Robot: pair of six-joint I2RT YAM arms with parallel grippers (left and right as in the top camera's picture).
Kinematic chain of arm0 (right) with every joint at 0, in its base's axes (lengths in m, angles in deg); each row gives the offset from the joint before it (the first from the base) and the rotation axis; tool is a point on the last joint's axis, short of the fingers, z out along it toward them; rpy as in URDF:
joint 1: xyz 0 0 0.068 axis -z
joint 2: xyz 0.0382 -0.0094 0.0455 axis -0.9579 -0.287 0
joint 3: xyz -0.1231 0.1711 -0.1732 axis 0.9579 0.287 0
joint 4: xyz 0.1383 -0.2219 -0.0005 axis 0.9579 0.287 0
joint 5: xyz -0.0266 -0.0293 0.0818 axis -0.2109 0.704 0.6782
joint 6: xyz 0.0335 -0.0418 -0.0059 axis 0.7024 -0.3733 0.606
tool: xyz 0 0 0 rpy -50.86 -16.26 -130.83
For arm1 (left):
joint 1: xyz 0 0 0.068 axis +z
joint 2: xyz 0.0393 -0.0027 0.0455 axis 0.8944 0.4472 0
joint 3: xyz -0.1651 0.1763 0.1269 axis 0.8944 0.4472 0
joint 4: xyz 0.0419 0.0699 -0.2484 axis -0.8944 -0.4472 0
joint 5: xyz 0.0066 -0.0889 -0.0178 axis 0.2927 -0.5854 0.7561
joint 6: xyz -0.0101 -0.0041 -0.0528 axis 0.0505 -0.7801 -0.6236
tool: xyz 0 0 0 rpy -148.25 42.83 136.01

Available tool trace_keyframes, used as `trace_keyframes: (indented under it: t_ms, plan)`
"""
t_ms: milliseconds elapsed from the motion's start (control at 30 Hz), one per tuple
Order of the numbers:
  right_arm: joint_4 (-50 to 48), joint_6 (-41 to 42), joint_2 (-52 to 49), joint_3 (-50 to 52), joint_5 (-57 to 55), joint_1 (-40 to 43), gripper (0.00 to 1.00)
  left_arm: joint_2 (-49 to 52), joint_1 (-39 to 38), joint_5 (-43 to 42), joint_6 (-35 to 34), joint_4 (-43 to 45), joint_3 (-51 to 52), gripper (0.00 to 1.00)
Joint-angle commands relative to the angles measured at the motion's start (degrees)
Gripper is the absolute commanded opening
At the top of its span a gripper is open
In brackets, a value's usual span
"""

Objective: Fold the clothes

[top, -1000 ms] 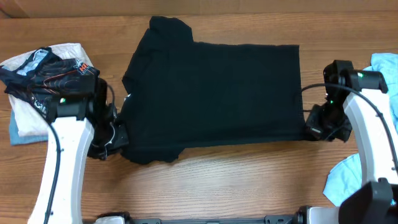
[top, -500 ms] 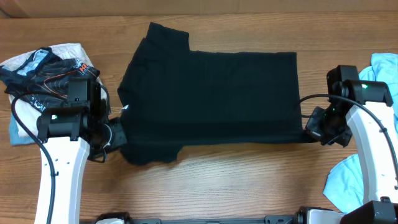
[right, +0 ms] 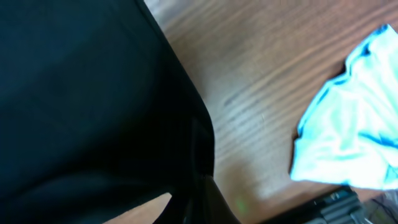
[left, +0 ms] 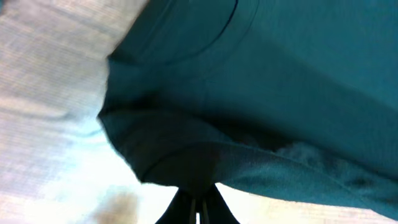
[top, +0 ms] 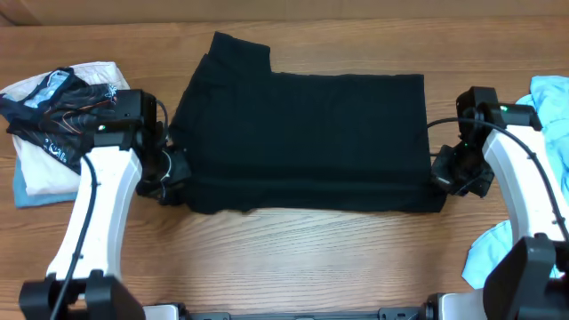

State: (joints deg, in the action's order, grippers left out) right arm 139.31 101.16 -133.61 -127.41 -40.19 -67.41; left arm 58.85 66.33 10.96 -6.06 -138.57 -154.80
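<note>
My right gripper moves outward along the shirt's bare side edge (top: 424, 155) (right: 176, 87) next and releases the shirt's front corner there, since the cloth beyond the doubled piece lies flat.
The clothes, a plain black T-shirt (top: 302, 124), lie spread across the middle of the wooden table (top: 293, 267), one sleeve pointing to the back left. My left gripper (top: 178, 173) is shut on the shirt's front-left edge. My right gripper (top: 438, 178) is shut on its front-right corner. The front edge runs as a straight doubled strip between them. In the left wrist view the fabric (left: 280, 74) bunches into the closed left gripper (left: 199, 208). In the right wrist view the black cloth (right: 81, 93) hangs from the right gripper (right: 205, 196), whose jaws are together.
A pile at the far left holds a white garment (top: 53, 164) with a black, orange-patterned garment (top: 62, 111) on top. Light blue garments lie at the right edge (top: 553, 98) and front right (top: 493, 258), one also showing as blue cloth (right: 348, 130).
Both grippers have drawn the shirt's front edge down and toward the back. The front sleeve that stuck out at the lower left is now tucked into a straight edge.
</note>
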Motion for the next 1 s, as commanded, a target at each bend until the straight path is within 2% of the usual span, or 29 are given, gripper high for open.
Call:
trace_keyframes:
  t_ms: [0, 233, 433, 967]
  plan:
    - [-1.9, 0.0, -1.7, 0.2, -0.2, 0.3, 0.04, 3.2, 0.4, -0.6, -0.6, 2.7, 0.3, 0.04]
    - [-10.4, -1.5, -3.6, 0.2, 0.1, 0.2, 0.04, 8.0, 0.4, -0.5, -0.6, 9.6, 0.3, 0.04]
    - [-12.9, -1.5, -5.9, 0.2, 0.9, 0.2, 0.04, 9.9, 0.3, -0.6, -1.0, 16.4, 0.3, 0.04]
    - [-18.5, -2.6, -9.4, 0.2, 1.4, 0.2, 0.04, 16.7, 0.0, -0.3, -1.0, 22.3, 0.3, 0.04]
